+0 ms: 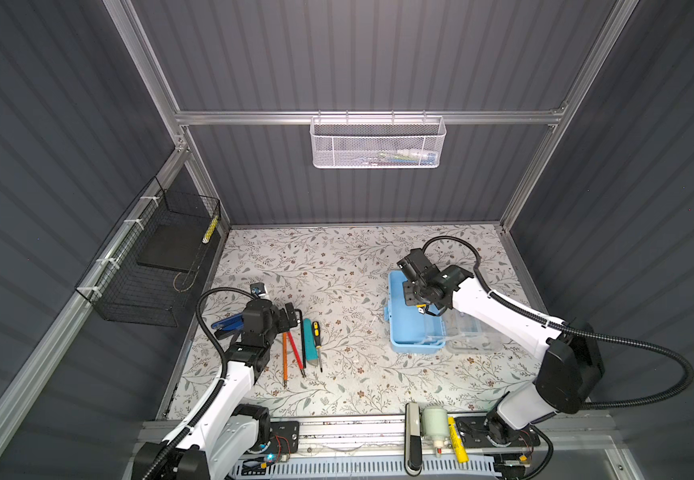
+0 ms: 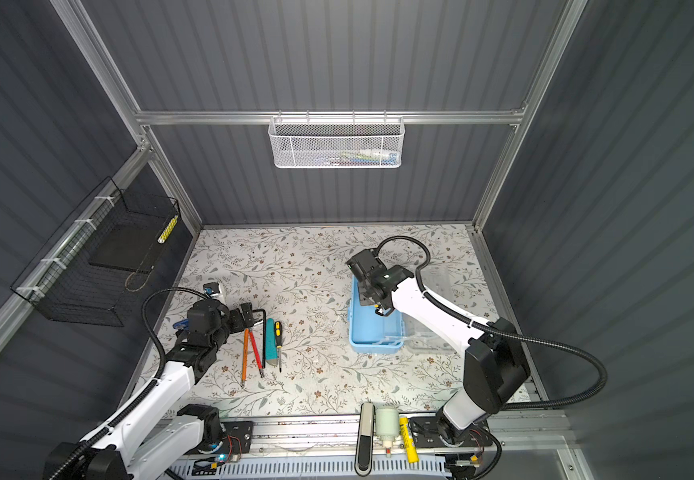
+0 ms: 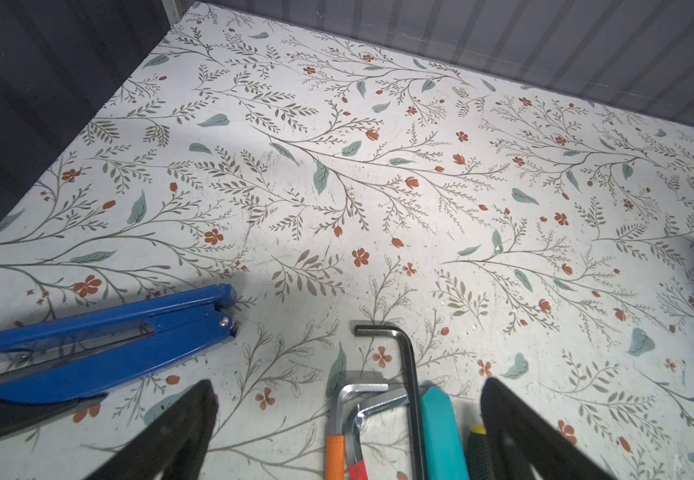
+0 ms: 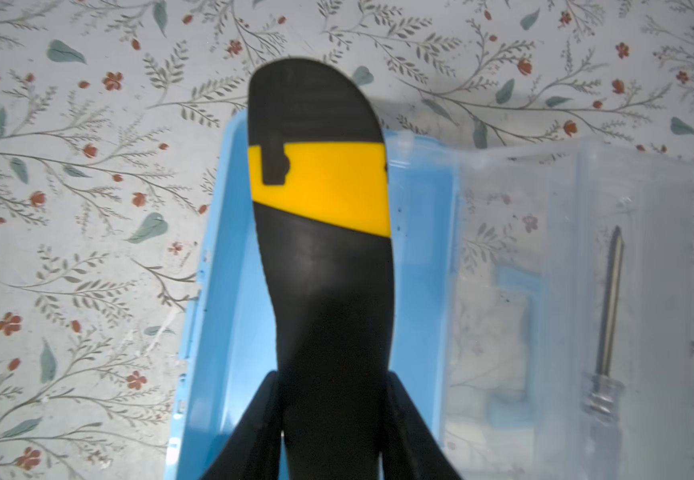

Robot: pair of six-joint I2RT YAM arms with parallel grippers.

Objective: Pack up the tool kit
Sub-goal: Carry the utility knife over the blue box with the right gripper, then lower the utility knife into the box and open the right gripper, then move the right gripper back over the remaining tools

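Note:
My right gripper comes down toward the blue tray's lid-side strip next and releases the tool inside, since that strip shows bare below the held tool.
The tool kit is a light-blue case that lies open on the flowered mat, its see-through lid folded flat to the right. My right gripper hovers over the blue tray, shut on a black-and-yellow tool that points down into it. A clear-handled screwdriver rests in the lid. My left gripper is open just above the heads of the loose tools, holding nothing.
On the mat at the left lie orange and red hex keys, a black hex key, a teal tool, a black-yellow screwdriver and a blue hand tool. A white mesh basket hangs on the back wall and a black wire basket on the left wall.

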